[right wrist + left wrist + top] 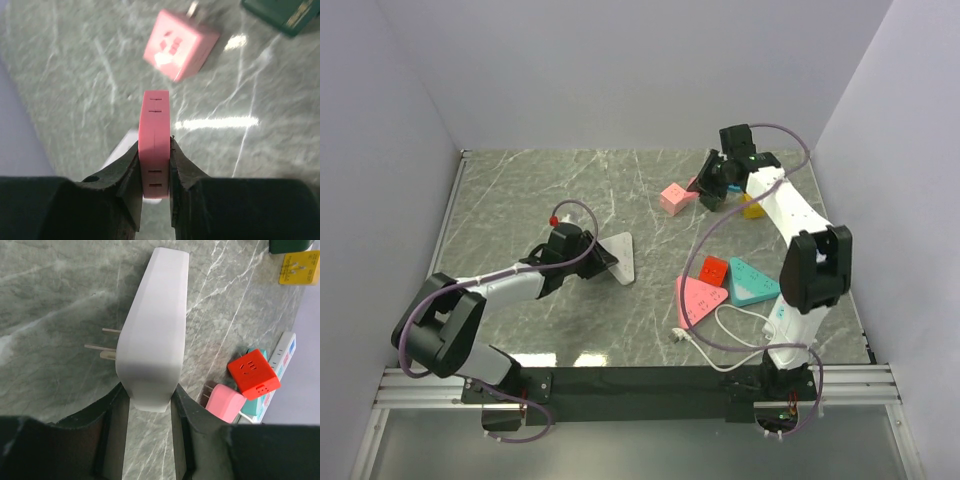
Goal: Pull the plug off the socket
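The plug's pins are bare and well apart from the socket, so the robot's right gripper needs to move down to the open table beside the pink cube adapter next and open.
My left gripper (148, 390) is shut on the near end of a white wedge-shaped plug (152, 325), whose bare metal prongs (102, 346) stick out to the left with nothing on them. From above, this plug (623, 258) sits low at the table's middle, in the left gripper (603, 258). At the back, a little right of the middle, my right gripper (708, 187) hangs above the table. In its wrist view the right gripper (155, 142) is shut on a thin pink socket (155, 130) with slots along its edge. Plug and socket are far apart.
A pink cube adapter (672, 198) and a yellow block (753, 209) lie near the right gripper. A red cube (713, 270), a pink triangular strip (700, 298), a teal one (753, 281) and a white cable (725, 330) crowd the near right. Walls close in on three sides.
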`<state>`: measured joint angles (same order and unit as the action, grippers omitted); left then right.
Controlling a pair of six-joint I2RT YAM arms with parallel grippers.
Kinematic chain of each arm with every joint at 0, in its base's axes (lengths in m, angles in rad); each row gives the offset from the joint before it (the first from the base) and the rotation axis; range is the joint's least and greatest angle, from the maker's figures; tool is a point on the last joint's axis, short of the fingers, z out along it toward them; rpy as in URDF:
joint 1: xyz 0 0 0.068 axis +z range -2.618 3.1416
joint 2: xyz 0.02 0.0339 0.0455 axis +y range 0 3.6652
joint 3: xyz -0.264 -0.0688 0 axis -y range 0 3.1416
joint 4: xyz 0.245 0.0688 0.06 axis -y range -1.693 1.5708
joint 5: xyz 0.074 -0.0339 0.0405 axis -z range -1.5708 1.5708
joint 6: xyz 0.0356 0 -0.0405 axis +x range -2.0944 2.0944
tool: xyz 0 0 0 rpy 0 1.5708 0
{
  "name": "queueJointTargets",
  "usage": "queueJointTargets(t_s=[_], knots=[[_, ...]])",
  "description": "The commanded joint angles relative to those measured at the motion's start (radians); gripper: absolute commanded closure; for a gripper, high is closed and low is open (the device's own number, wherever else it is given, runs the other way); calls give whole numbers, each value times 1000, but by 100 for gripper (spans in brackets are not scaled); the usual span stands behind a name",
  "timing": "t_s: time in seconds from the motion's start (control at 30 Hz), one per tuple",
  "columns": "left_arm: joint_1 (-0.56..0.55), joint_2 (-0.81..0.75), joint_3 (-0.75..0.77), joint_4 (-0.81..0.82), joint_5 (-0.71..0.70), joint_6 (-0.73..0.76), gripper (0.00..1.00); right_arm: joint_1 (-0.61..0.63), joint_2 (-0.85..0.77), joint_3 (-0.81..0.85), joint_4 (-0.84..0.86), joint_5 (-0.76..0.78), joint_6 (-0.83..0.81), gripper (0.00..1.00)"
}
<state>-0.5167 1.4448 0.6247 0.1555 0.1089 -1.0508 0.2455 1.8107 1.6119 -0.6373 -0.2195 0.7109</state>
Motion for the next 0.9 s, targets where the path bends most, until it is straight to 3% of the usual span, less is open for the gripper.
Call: queueJointTargets(t_s=[0.0, 0.23, 0.47, 0.5, 0.6, 0.63, 0.73, 0.87], knots=[[-2, -43, -2, 30, 21, 38, 100, 1, 84, 71, 22, 34, -24, 100], [-12, 18, 23, 111, 199, 86, 99, -22, 225, 58, 91, 57, 45, 100], [-35, 195, 101, 105, 399, 175, 100, -38, 334, 154, 51, 101, 70, 96], [-40, 216, 110, 111, 455, 181, 99, -44, 352, 173, 48, 98, 70, 92], [-63, 272, 136, 119, 514, 196, 99, -54, 364, 204, 28, 78, 49, 59], [-77, 282, 154, 110, 521, 204, 99, -55, 360, 204, 22, 77, 44, 39], [-95, 310, 165, 81, 528, 216, 99, -64, 316, 172, 22, 49, 25, 7], [-103, 328, 161, 41, 531, 233, 99, -68, 205, 112, 16, 29, -17, 5]])
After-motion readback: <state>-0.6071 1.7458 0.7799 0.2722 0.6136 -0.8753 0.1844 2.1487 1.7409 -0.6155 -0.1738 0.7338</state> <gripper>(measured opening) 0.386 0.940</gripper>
